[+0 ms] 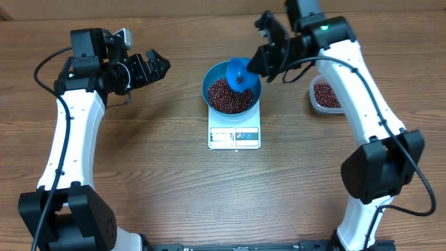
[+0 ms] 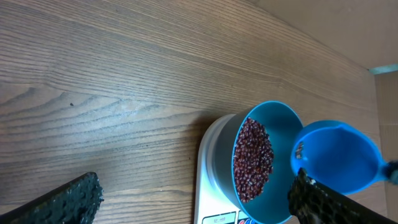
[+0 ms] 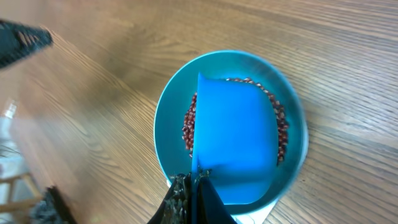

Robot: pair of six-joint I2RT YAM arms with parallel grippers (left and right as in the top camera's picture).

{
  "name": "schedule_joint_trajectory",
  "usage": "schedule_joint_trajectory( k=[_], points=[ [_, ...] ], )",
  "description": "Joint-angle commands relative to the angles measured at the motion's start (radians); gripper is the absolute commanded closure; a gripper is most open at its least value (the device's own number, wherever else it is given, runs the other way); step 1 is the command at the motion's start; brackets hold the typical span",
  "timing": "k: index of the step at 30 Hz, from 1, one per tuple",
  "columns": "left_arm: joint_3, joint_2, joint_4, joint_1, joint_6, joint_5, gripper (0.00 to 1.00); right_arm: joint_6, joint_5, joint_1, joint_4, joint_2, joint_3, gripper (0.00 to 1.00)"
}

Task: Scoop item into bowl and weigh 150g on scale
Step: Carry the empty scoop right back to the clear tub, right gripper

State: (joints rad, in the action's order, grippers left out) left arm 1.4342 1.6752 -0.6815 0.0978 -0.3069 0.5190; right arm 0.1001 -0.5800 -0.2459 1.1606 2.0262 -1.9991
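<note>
The scoop (image 1: 239, 72) is nearly empty. My right gripper goes toward the right in the overhead view next, then down to the clear plastic tub (image 1: 327, 96) and releases the scoop.
The blue bowl (image 1: 213, 78) stands on the white scale (image 1: 234, 137) at mid table and holds a heap of dark red-brown beans (image 1: 228, 96). My right gripper (image 1: 261, 63) is shut on the handle of a small blue scoop (image 1: 239, 72), which hangs tilted over the bowl's far right rim. In the right wrist view the scoop (image 3: 236, 143) covers most of the beans (image 3: 189, 124) inside the bowl (image 3: 166, 115). My left gripper (image 1: 150, 66) is open and empty, left of the bowl. Its view shows the bowl (image 2: 281, 118), beans (image 2: 254, 158) and scoop (image 2: 339, 155).
A clear plastic tub (image 1: 326, 95) with more beans sits right of the scale, under my right arm. The scale's display and buttons face the near edge. Bare wooden table surrounds the scale (image 2: 211, 168).
</note>
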Motion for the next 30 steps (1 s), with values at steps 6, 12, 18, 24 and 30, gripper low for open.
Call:
schedule_joint_trajectory(
  k=[6, 12, 18, 24, 30],
  points=[
    [0.021, -0.021, 0.001, -0.007, 0.012, -0.006, 0.0, -0.07, -0.103, 0.207, 0.039, -0.055, -0.031, 0.96],
    [0.021, -0.021, 0.001, -0.006, 0.012, -0.006, 0.01, -0.069, -0.009, 0.372, 0.167, -0.055, -0.03, 0.96],
    [0.021, -0.021, 0.001, -0.006, 0.012, -0.006, 0.0, -0.069, 0.191, 0.45, 0.281, -0.055, -0.029, 0.96],
    [0.021, -0.021, 0.001, -0.007, 0.012, -0.006, 0.0, -0.07, 0.381, 0.454, 0.315, -0.054, -0.029, 0.96],
    [0.021, -0.021, 0.001, -0.007, 0.012, -0.006, 0.01, -0.07, 0.489, 0.426, 0.307, -0.049, -0.023, 0.96]
  ],
)
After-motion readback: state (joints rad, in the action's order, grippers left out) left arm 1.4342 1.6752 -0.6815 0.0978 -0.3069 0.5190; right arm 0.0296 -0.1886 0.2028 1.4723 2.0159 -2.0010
